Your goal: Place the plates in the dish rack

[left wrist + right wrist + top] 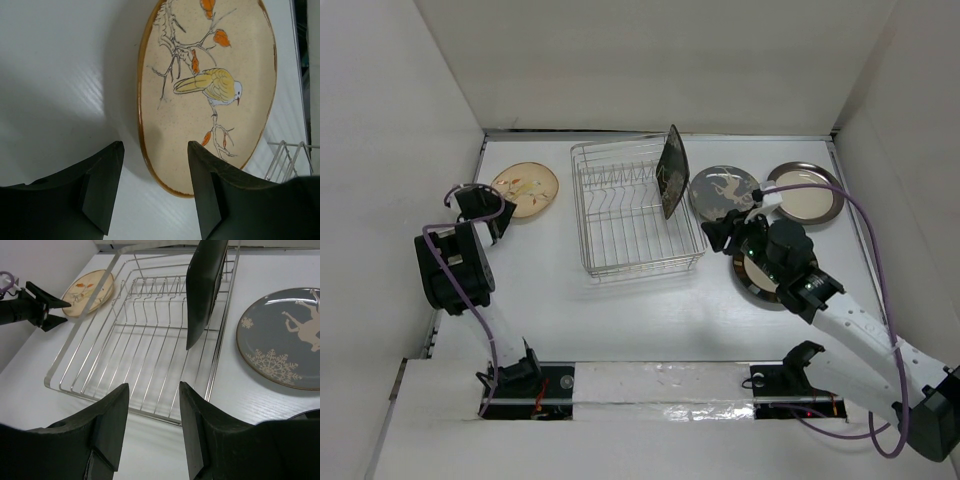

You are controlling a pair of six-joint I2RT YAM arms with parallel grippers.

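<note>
The near rim of the tan plate [508, 211] [145, 153] already lies between my left gripper's open fingers, so the left gripper holds in place and closes onto it next.
The silver wire dish rack [645, 268] stands mid-table. The dark squarish floral plate [672, 170] stands upright in its right end. The tan plate [527, 188] with a bird motif lies flat at the left. My left gripper [492, 212] is open at its near left rim, and in the left wrist view [155, 150] the rim of the tan plate [210, 90] lies between the fingertips. The grey plate with white motif [723, 190] and the grey-rimmed cream plate [805, 192] lie right of the rack. My right gripper [720, 232] is open and empty, hovering by the rack's near right corner. The black-rimmed cream plate [752, 280] lies mostly hidden under the right arm.
White walls close in the table on the left, back and right. In the right wrist view my open right gripper [152, 390] looks over the rack [218, 340], the dark plate [205, 285], the grey plate [285, 340] and the tan plate [87, 290]. A rack corner [290, 146] shows in the left wrist view.
</note>
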